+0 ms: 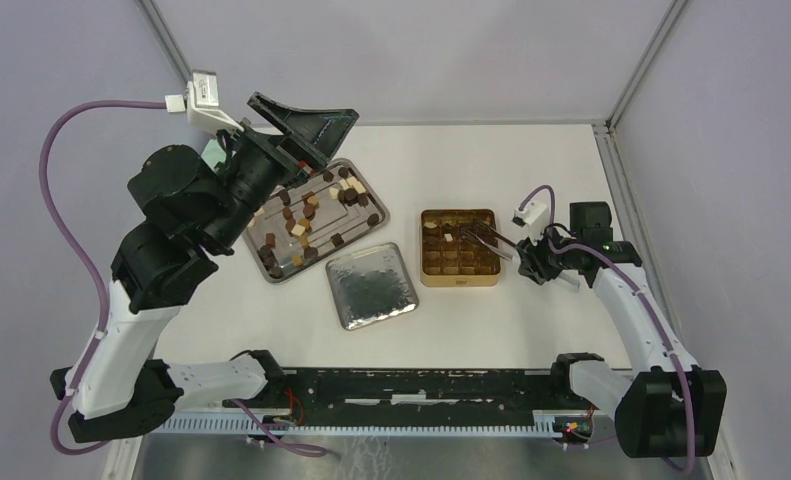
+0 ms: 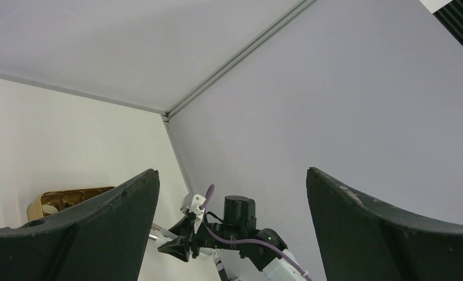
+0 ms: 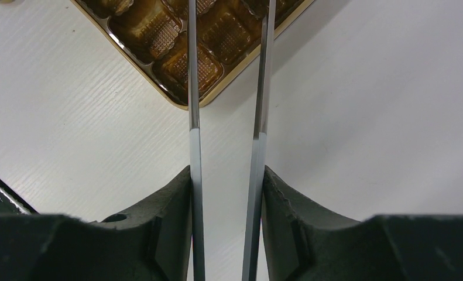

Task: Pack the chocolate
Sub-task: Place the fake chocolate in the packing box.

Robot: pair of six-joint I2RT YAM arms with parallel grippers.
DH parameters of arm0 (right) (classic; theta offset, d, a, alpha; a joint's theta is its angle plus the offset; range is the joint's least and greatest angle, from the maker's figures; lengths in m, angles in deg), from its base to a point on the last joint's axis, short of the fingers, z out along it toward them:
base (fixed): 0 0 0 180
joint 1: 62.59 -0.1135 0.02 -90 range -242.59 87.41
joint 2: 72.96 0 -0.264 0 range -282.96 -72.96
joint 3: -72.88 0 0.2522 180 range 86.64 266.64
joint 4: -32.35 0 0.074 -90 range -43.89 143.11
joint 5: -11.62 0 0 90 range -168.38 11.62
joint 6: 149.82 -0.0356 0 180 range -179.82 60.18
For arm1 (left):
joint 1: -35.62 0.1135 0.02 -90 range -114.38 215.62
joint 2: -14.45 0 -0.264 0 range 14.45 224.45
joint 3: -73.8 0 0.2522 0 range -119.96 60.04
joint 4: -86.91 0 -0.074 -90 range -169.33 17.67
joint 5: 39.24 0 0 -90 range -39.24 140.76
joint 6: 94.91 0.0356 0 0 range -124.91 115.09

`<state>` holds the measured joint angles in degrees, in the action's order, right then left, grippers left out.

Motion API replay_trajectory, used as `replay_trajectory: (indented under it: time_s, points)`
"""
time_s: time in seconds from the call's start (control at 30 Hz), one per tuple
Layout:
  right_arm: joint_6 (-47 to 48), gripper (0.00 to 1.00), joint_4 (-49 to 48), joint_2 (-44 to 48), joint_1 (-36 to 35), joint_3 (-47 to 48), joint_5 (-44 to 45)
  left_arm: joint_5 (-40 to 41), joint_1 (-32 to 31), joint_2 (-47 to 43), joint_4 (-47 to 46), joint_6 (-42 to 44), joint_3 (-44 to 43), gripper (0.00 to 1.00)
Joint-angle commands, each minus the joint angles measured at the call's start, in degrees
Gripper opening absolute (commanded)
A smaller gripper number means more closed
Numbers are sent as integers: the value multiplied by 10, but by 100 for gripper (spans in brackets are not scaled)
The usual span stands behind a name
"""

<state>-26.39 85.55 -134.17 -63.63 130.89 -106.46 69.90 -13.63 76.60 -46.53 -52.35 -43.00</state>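
My left gripper should swing to its right in the top view and tilt down to straddle the tin's lid-side rim below. That rim is clear of tongs.
Loose chocolate (image 1: 311,215) in dark brown, light brown and cream cubes lies on a silver tray (image 1: 361,183) at the left. The gold tin (image 1: 459,281) stands mid-table with a few cream pieces (image 1: 448,237) and brown ones in its compartments. My right gripper (image 1: 524,256) is partly open around metal serving tongs (image 3: 193,88), whose blades reach over the tin's right side (image 3: 170,99). The tongs' tips run out of the wrist view. My left gripper (image 1: 306,112) hangs open and empty, raised above the tray's far end and pointing across the table (image 2: 232,172).
The tin's lid (image 1: 371,285) lies upside down on the table between tray and tin. A black rail (image 1: 411,385) runs along the near edge between the arm bases. Grey walls close in the back and both sides.
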Motion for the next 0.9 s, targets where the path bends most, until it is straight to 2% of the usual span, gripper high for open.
replay_trajectory:
  time_s: [0.0,0.13,0.23,0.4,0.5,0.67,0.8,0.87]
  points:
    - [-3,47,-25,16,6,26,-14,-12,0,2,-22,16,-1,100]
    - [-4,47,-25,24,7,29,-24,-15,0,0,-25,12,5,100]
    - [-6,46,-25,29,26,39,-44,-14,-1,-20,-56,23,50,100]
    - [-23,45,-48,27,37,62,-80,-36,-1,-102,-189,101,260,100]
    - [-49,45,-80,15,41,82,-92,-78,0,-114,-231,116,365,100]
    - [-122,45,-164,-5,65,88,-140,-142,0,-38,-283,99,473,96]
    - [-151,45,-202,-16,76,63,-164,-109,1,38,-280,104,486,93]
    - [-158,45,-214,-8,77,47,-160,-85,5,88,-265,108,472,87]
